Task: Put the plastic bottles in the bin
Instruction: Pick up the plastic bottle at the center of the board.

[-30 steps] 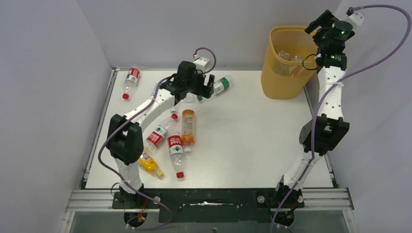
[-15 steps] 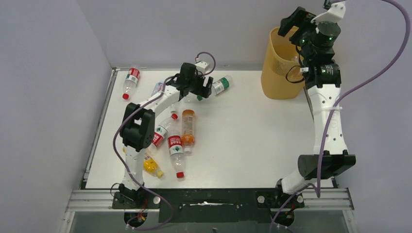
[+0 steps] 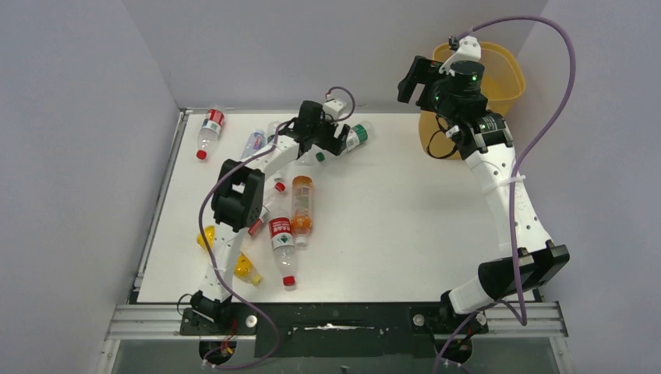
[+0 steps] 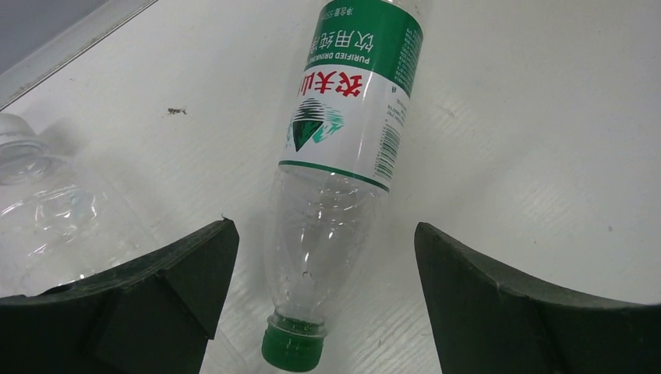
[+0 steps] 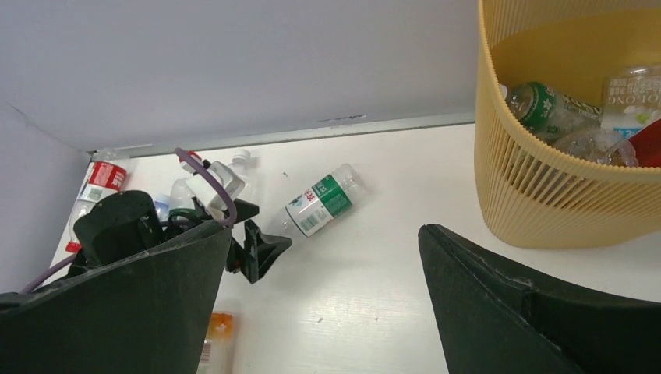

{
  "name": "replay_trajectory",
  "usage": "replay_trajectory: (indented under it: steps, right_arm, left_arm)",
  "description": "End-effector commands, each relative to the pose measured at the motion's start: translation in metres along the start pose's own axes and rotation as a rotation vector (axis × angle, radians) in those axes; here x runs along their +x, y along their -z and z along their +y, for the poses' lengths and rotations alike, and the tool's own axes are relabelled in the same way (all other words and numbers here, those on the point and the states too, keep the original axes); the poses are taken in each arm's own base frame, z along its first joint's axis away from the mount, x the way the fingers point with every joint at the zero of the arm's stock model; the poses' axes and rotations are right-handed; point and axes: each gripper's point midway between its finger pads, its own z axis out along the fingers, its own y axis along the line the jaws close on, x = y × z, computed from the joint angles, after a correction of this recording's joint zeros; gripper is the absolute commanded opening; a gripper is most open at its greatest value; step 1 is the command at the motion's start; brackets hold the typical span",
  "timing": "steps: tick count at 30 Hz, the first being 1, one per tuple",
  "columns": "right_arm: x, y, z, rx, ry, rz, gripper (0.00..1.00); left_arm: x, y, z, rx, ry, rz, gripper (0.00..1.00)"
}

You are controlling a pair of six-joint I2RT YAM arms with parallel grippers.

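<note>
The left gripper lowers and shifts along the clear plastic bottle toward the label's cap-side edge (image 3: 347, 146) (image 4: 333, 176) next, since its open fingers stand beside the tapering neck end.
A clear plastic bottle with a green label and green cap (image 4: 343, 148) lies on the white table between the fingers of my left gripper (image 4: 323, 234), which is open and not touching it. From above, the left gripper (image 3: 329, 146) is at the back of the table beside that bottle (image 3: 355, 136). My right gripper (image 3: 411, 82) hangs open and empty in the air just left of the yellow bin (image 3: 436, 136). The right wrist view shows the bin (image 5: 546, 202) holding several bottles (image 5: 546, 105). More plastic bottles lie at the left: orange (image 3: 302, 204), red-labelled (image 3: 282, 236), yellow (image 3: 246, 269).
A red-labelled bottle (image 3: 209, 128) lies in the back-left corner, a blue-labelled one (image 3: 253, 144) beside the left arm. A crumpled clear bottle (image 4: 39, 195) lies left of the left fingers. Grey walls close in the table on three sides.
My right arm has swung left, from over the bin to beside it, still open. My left arm has stretched farther toward the green-labelled bottle.
</note>
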Motion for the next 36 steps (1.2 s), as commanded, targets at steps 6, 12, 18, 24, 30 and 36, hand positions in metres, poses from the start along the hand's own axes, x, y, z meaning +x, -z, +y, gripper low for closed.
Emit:
replay_trajectory:
  steps: [6, 12, 18, 24, 30, 36]
  right_arm:
    - [-0.010, 0.026, 0.011, -0.009, 0.030, -0.013, 0.97]
    - [0.011, 0.020, 0.020, -0.045, 0.023, 0.048, 0.97]
    - [0.022, 0.017, 0.025, -0.049, 0.032, 0.080, 0.97]
    - [0.033, 0.014, 0.028, -0.057, 0.030, 0.103, 0.97]
    - [0.039, 0.017, 0.028, -0.057, 0.027, 0.112, 0.97]
    - [0.046, 0.021, 0.025, -0.049, 0.026, 0.120, 0.97]
  left_arm:
    - [-0.042, -0.024, -0.009, 0.089, -0.044, -0.150, 0.85]
    - [-0.039, -0.040, -0.008, 0.096, -0.030, -0.163, 0.85]
    - [-0.024, -0.055, -0.007, 0.094, -0.011, -0.139, 0.85]
    - [-0.010, -0.062, -0.003, 0.066, 0.007, -0.110, 0.80]
    - [-0.012, -0.060, 0.000, 0.053, 0.028, -0.109, 0.58]
    - [-0.028, -0.042, -0.005, 0.059, 0.056, -0.115, 0.46]
